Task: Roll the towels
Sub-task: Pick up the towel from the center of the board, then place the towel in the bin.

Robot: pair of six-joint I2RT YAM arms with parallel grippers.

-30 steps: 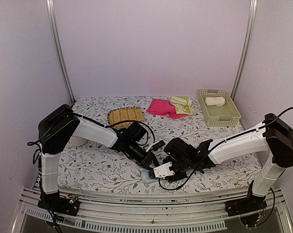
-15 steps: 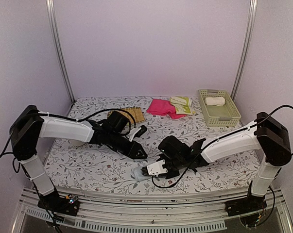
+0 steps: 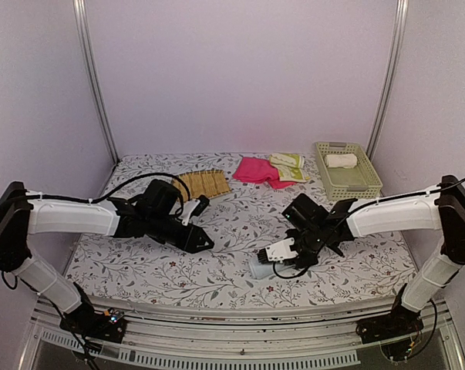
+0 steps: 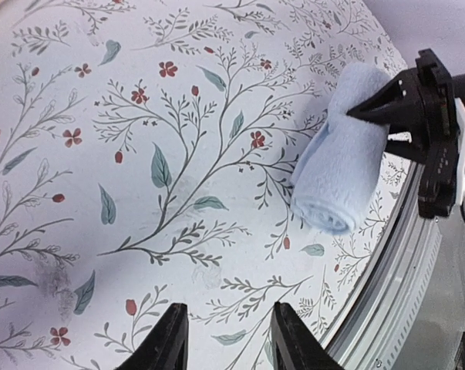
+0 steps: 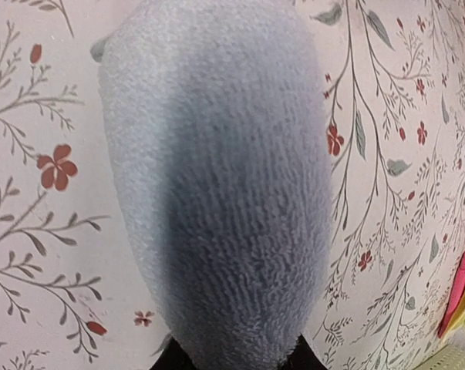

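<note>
Next, my right gripper lifts outward and lowers over the basket's far end (image 3: pixel 341 159) to release, as that lies outward and to its right in the top view.
A light blue towel (image 3: pixel 260 268), rolled into a tight cylinder, is low over the flowered tablecloth near the front edge. My right gripper (image 3: pixel 270 263) is shut on one end of it. In the right wrist view the blue roll (image 5: pixel 217 177) fills the frame and hides most of the fingers. The left wrist view shows the roll (image 4: pixel 338 163) ahead, with the right gripper (image 4: pixel 371 108) pinching its far end. My left gripper (image 3: pixel 207 241) (image 4: pixel 229 339) is open and empty, left of the roll. A pink towel (image 3: pixel 254 169) and a yellow-green towel (image 3: pixel 288 166) lie flat at the back.
A pale green lattice basket (image 3: pixel 362 187) at the back right holds a rolled cream-white towel (image 3: pixel 342 160). A tan slatted mat (image 3: pixel 202 183) lies behind the left arm. The table's metal front edge (image 4: pixel 417 270) runs close beside the roll.
My left gripper opened, let go of the blue roll and drew back to the left. My right gripper shut on the roll and carried it to the right.
</note>
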